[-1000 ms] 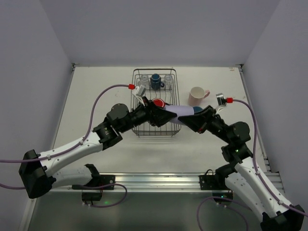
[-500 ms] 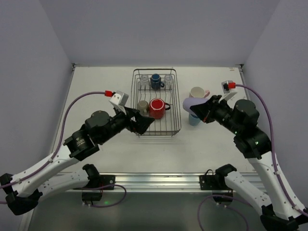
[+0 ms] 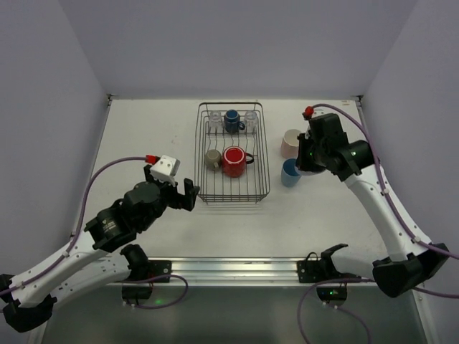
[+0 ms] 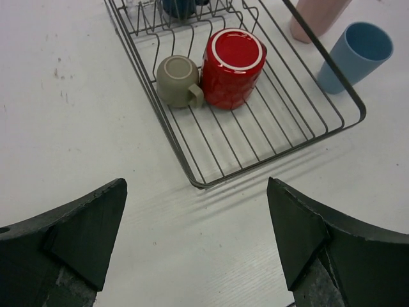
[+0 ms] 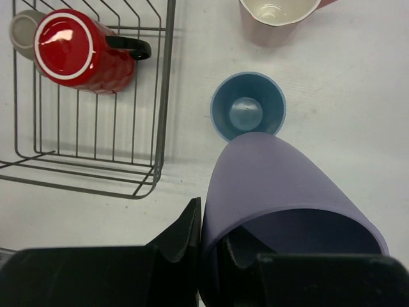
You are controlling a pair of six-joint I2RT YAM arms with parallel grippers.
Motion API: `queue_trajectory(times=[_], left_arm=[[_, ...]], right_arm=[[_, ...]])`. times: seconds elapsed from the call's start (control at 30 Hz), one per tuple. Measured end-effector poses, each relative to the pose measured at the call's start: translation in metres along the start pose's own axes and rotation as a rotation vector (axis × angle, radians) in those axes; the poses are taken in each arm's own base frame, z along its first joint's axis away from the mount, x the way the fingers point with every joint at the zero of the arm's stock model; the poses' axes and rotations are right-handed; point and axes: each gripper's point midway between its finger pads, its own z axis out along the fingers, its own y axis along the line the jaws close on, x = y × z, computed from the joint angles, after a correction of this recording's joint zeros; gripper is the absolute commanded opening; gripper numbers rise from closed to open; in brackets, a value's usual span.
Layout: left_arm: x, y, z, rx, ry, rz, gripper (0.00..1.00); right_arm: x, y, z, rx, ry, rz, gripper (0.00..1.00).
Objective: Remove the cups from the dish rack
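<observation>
The lavender cup still hangs above the table, so the robot's right gripper next needs to move outward and down toward the light blue cup (image 3: 290, 173) (image 5: 248, 105) to let go of the lavender cup's rim.
The dish rack (image 3: 233, 200) holds a red mug (image 3: 233, 160), a greyish-beige mug (image 3: 213, 158), a dark blue mug (image 3: 232, 120) and two clear glasses (image 3: 251, 117). Right of the rack, a pink mug (image 3: 291, 142) and a light blue cup (image 3: 290, 173) stand on the table. My right gripper (image 5: 209, 233) is shut on the wall of a lavender cup (image 5: 281, 185), held above the table near the light blue cup (image 5: 248, 105). My left gripper (image 4: 195, 236) is open and empty, just in front of the rack's near left corner (image 4: 192, 176).
The white table is walled on three sides. The right arm (image 3: 358, 179) reaches over the table's right part. The left arm (image 3: 115, 222) lies along the near left. Both arm bases sit on a rail at the near edge.
The left gripper opened, let go of the lavender cup and drew back to the near left. The right gripper shut on that cup and carried it right, off the rack.
</observation>
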Motion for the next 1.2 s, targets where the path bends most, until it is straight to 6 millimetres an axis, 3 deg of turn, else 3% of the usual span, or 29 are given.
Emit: queue_trajectory(times=[0.27, 0.8, 1.2], left_arm=[[0.014, 0.006, 0.008, 0.002, 0.043, 0.022, 0.94], [0.007, -0.001, 0.004, 0.057, 0.021, 0.015, 0.94], [0.010, -0.004, 0.006, 0.070, 0.034, 0.017, 0.94]], right_arm=[[-0.017, 0.004, 0.031, 0.058, 0.082, -0.044, 0.00], [-0.004, 0.007, 0.090, 0.097, 0.235, -0.096, 0.00], [0.004, 0.009, 0.104, 0.089, 0.273, -0.106, 0.00]])
